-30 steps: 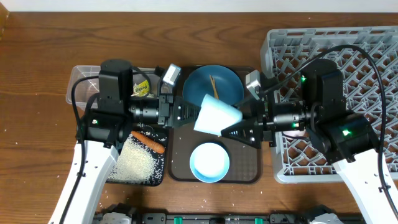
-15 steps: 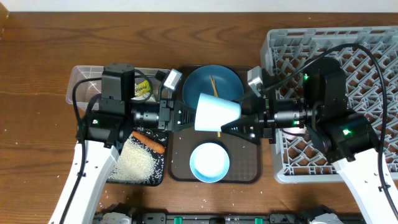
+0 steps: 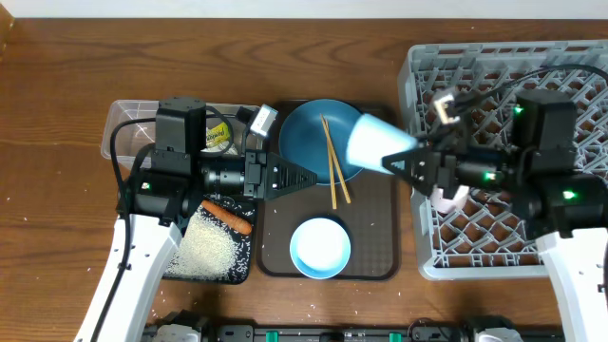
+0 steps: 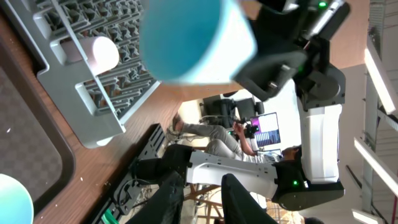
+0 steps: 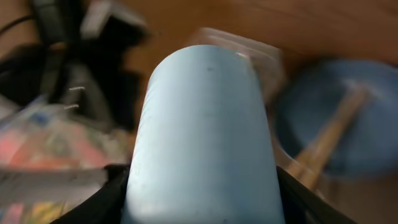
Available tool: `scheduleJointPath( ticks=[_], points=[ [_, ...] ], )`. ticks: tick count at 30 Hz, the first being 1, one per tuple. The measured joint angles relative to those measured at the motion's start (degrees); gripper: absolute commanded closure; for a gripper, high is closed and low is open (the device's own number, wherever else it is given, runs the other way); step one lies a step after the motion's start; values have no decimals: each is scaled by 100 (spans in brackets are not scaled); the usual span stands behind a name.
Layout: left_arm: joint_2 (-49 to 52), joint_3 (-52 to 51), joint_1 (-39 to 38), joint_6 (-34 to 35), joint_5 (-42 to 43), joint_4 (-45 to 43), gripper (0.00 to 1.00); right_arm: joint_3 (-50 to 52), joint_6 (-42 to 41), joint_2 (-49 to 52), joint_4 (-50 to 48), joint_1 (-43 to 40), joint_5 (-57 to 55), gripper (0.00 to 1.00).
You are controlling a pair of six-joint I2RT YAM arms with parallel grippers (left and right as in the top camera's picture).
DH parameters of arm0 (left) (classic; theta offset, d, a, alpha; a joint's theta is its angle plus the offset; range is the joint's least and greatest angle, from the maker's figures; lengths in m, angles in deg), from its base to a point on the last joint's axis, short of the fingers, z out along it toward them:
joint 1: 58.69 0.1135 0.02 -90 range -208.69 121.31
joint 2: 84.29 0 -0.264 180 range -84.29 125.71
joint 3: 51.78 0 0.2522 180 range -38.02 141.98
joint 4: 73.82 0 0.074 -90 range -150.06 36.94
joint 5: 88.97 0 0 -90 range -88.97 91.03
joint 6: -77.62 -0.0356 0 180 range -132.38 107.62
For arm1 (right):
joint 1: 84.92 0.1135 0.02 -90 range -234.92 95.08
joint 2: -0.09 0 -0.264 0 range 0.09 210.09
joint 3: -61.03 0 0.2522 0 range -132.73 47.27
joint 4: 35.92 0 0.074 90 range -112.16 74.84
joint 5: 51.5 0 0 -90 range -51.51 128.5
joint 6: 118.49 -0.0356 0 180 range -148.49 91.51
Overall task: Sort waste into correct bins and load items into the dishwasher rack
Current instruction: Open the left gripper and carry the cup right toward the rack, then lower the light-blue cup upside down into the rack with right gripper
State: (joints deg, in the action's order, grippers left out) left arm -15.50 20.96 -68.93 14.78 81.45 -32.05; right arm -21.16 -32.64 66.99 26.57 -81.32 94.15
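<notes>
Empty pegs of the dishwasher rack beside the pink cup are below the robot's right gripper, to its right in the overhead view, so the gripper should next move over, tilt downward, lower and let go.
My right gripper [image 3: 399, 157] is shut on the small blue cup [image 3: 372, 142] [image 5: 202, 124], held on its side above the brown tray's right end, close to the dishwasher rack [image 3: 570, 66]. My left gripper [image 3: 302, 178] [image 4: 205, 205] points right over the tray, slightly open with nothing between its fingers. The blue cup [image 4: 193, 37] hangs well ahead of it. The blue plate [image 3: 309, 133] carries the chopsticks [image 3: 332, 171]. The light-blue bowl [image 3: 319, 247] sits nearer on the tray. A pink cup [image 3: 445, 199] [image 4: 99, 53] lies in the rack's left edge.
The clear tub [image 3: 123, 128] at the left holds a green-yellow wrapper [image 3: 217, 136]. In front of it, the black tray [image 3: 242, 275] holds rice [image 3: 207, 249] and a carrot piece [image 3: 226, 217]. The brown serving tray [image 3: 375, 256] lies between the bins and the rack.
The left gripper let go of the blue cup and opened a little. The right gripper carried the cup to the right, away from the left gripper and toward the rack, uncovering the chopsticks.
</notes>
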Motion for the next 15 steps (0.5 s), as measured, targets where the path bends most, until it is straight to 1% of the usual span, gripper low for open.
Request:
scheduleJointPath(
  ticks=[3, 8, 12, 15],
  points=[
    [-2, 0, 0, 0, -7, 2, 76, 0, -26, 0, 560, -269, -841, 57],
    [0, 0, 0, -2, -26, 4, 76, 0, -304, 0, 1357, -584, -2911, 56],
    [0, 0, 0, -2, -177, 17, 76, 0, -538, 0, 1755, -586, -4437, 55],
    [0, 0, 0, -2, -282, 33, 76, 0, -699, 0, 1941, -588, -5239, 55]
  ],
)
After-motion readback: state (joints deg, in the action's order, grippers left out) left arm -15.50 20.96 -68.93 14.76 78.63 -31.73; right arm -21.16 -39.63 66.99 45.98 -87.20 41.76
